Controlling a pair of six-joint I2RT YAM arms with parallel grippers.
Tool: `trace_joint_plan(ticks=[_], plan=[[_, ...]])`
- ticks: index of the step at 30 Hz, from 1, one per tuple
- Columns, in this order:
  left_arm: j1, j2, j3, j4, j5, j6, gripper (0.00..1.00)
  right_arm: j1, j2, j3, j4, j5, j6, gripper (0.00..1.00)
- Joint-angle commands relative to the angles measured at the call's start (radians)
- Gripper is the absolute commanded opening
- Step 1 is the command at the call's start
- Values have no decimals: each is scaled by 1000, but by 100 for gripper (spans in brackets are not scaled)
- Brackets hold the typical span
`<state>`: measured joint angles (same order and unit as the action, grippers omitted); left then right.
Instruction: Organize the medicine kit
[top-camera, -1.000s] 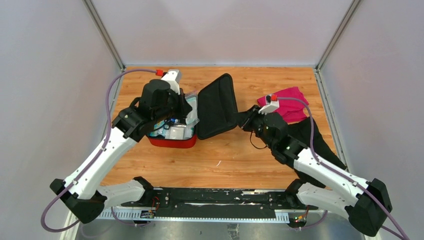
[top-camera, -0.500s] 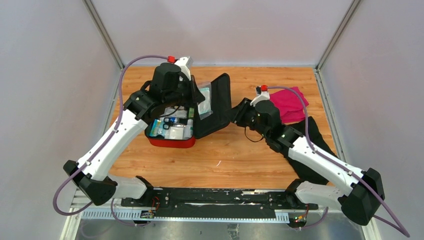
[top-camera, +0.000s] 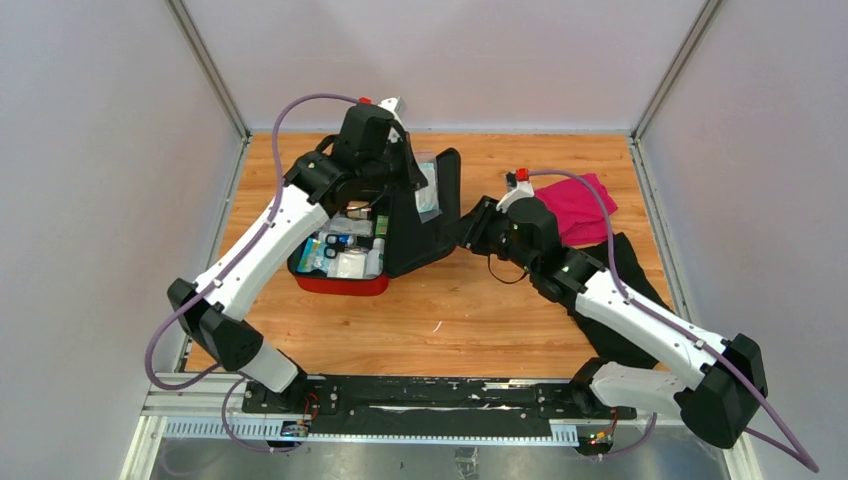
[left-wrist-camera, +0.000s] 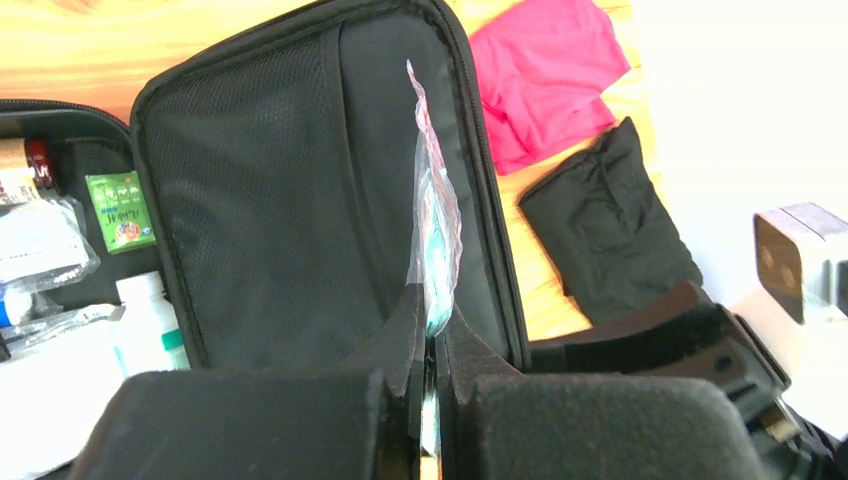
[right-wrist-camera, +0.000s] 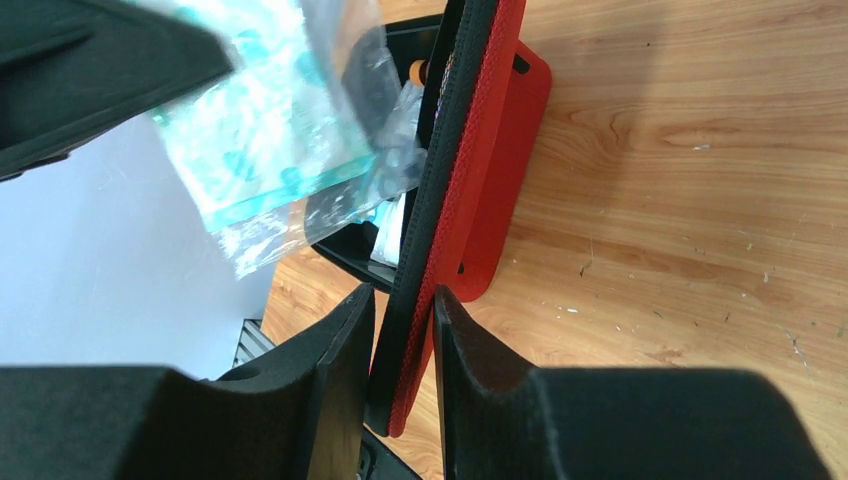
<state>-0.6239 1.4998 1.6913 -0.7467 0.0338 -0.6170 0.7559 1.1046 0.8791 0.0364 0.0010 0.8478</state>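
Observation:
The clear plastic packet still stands outside, so my left gripper will lower and shift toward the lid next, bringing it in behind the mesh lining's band (top-camera: 430, 222) (left-wrist-camera: 352, 165).
The red medicine kit (top-camera: 340, 284) lies open at the table's left-centre, with its black-lined lid (top-camera: 432, 225) raised almost upright. My right gripper (top-camera: 468, 232) is shut on the lid's free edge; the right wrist view shows the red and black edge (right-wrist-camera: 470, 150) between the fingers (right-wrist-camera: 402, 300). My left gripper (top-camera: 412, 180) is shut on a clear plastic packet with teal contents (top-camera: 428, 192). It holds the packet just in front of the lid's mesh lining (left-wrist-camera: 270, 200). The packet (left-wrist-camera: 432, 230) stands edge-on above the fingertips (left-wrist-camera: 432, 318).
The kit's base holds scissors, a white bottle and several packets (top-camera: 345, 250). A magenta cloth (top-camera: 578, 205) lies at the back right. A black cloth (top-camera: 625, 275) lies beside it, partly under my right arm. Grey walls close in the table.
My left gripper lifted the packet out of the kit's base and carried it back and right to the lid. My right gripper raised the already lifted lid a little further.

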Motion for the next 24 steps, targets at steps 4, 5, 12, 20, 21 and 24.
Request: trace_joint_plan(ticks=[4, 5, 12, 20, 21, 24], plan=[[3, 124, 160, -85, -23, 68, 0, 2, 14, 46, -15, -36, -23, 32], [5, 137, 169, -92, -23, 76, 0, 3, 15, 46, -15, -36, -23, 32], [-1, 184, 193, -132, -32, 115, 0, 3, 25, 49, -9, -34, -25, 32], [-32, 211, 197, -150, -40, 119, 0, 3, 51, 57, 0, -58, -18, 33], [-35, 213, 197, -149, -40, 115, 0, 3, 53, 57, 0, -59, -17, 33], [-43, 221, 199, -149, -25, 107, 0, 5, 56, 55, 2, -61, -16, 33]])
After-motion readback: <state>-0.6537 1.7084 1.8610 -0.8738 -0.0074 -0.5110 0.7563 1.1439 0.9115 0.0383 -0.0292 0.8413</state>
